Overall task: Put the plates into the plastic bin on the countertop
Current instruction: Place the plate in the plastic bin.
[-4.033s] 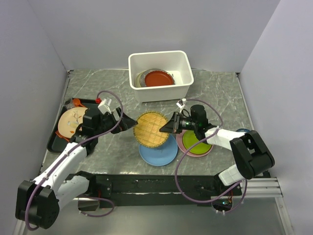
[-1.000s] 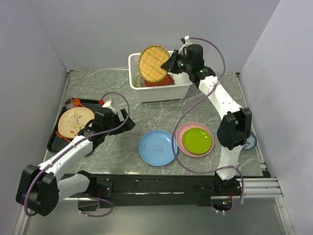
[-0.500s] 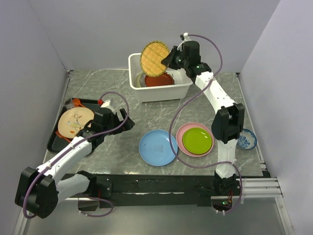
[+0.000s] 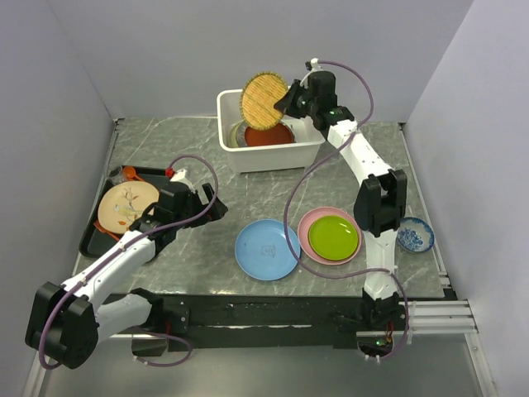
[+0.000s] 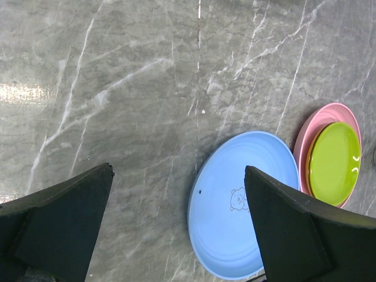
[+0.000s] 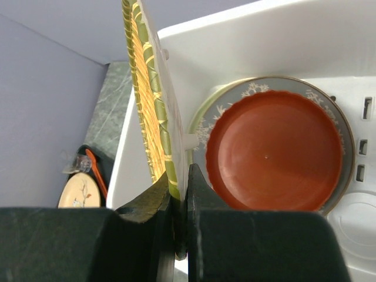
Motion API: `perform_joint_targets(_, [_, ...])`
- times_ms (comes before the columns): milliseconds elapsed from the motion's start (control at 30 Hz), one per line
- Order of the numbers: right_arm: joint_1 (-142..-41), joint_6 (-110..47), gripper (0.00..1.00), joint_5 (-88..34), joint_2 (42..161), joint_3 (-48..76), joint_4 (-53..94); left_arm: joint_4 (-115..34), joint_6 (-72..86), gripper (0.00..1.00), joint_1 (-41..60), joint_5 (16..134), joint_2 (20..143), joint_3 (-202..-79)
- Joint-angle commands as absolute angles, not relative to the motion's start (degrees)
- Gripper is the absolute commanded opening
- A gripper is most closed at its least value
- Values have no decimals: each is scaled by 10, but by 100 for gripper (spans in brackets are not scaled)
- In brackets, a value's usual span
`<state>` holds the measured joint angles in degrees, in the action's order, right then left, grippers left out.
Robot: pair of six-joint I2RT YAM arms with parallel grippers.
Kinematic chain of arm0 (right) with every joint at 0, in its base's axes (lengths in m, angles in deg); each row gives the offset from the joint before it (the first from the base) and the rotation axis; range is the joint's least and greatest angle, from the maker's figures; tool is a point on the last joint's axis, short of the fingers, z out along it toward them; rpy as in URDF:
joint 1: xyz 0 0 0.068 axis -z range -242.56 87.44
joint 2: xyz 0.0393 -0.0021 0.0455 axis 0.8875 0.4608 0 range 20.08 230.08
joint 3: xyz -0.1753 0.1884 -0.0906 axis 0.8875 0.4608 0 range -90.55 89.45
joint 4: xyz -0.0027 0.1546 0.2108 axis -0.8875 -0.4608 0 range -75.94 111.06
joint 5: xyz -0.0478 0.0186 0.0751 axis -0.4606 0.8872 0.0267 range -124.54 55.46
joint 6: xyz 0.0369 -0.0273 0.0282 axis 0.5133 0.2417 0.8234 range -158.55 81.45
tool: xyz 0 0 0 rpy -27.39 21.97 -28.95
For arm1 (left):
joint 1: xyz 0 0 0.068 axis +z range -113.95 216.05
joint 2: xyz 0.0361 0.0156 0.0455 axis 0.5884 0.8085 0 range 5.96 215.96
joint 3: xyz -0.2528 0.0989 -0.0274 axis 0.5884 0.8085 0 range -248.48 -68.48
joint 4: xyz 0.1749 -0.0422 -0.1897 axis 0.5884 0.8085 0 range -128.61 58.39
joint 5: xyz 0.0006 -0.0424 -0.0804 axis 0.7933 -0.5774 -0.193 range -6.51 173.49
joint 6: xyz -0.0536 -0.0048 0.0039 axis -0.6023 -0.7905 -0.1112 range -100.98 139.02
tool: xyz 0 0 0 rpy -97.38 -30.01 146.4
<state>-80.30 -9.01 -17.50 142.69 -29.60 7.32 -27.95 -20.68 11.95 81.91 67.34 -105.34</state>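
My right gripper moves down toward the red plate point(image 6: 273, 150) next and releases the yellow woven disc's rim, since the disc still hangs above the white plastic bin.
My right gripper point(image 4: 285, 101) is shut on the edge of the yellow woven disc point(image 4: 264, 100) and holds it on edge above the white plastic bin point(image 4: 273, 157). In the right wrist view the jaws point(image 6: 178, 179) pinch the disc's rim point(image 6: 144, 88) over the bin point(image 6: 264, 17). A red plate point(image 6: 273, 150) lies in the bin on a grey plate point(image 6: 235, 97). The blue plate point(image 4: 267, 249) and the lime green plate point(image 4: 333, 237) on the pink plate point(image 4: 307, 222) lie on the countertop point(image 4: 374, 139). My left gripper point(image 4: 219, 207) is open and empty, above the countertop left of the blue plate point(image 5: 241, 205).
A black tray point(image 4: 92, 240) at the left edge holds a peach patterned plate point(image 4: 126, 207) and an orange utensil. A small blue-and-white bowl point(image 4: 412, 234) sits at the right edge. Grey walls close in the left, right and back sides.
The left gripper stayed open and barely moved. The right arm carried the disc up over the bin and in the last second shifted it slightly up and right.
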Motion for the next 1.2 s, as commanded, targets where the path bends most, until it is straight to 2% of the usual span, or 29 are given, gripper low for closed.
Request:
perform_joint_targets(0, [-794,-77,0,-176,1431,-325,123,-290,-204,99,116,829,673,-1056])
perform_joint_targets(1067, [-773,-23,0,-111,1560,-348,183,-290,-190,99,116,823,700,-1051])
perform_joint_targets(1167, [-772,-20,2,-102,1573,-357,180,-291,-189,99,116,822,700,-1052])
